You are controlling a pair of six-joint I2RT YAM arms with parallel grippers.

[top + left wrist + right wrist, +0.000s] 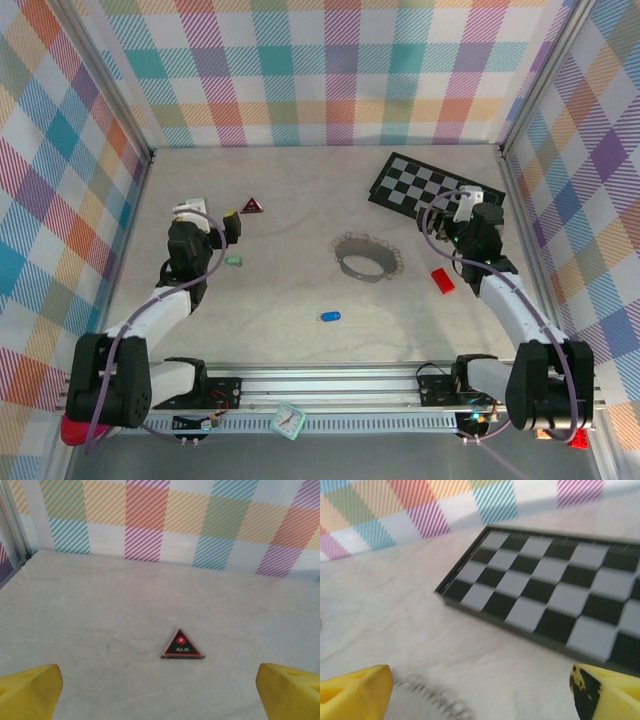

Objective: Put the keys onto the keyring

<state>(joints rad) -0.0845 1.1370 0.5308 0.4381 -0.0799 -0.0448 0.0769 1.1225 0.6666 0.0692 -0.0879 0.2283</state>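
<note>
The right gripper turns and lowers across the keyring next. It comes down onto the keyring's rim nearest my left gripper, where small rings fringe it.
The keyring (366,258) is a loop of wide grey band lying in the middle of the table, fringed with small round rings (384,243). A blurred stretch of those rings (436,697) shows low in the right wrist view, beside my left yellow finger (353,693). My right gripper (462,208) (480,695) hovers to the right of the loop, near the chequered board, open and holding nothing. My left gripper (236,226) (160,695) is far to the left of the loop, open and holding nothing, facing a small red-and-black triangle (182,645).
The chequered board (430,185) (545,595) lies at the back right. The triangle (250,205) sits at the back left. A small green piece (233,260), a blue piece (330,317) and a red piece (442,281) lie on the table. Plaid walls enclose three sides.
</note>
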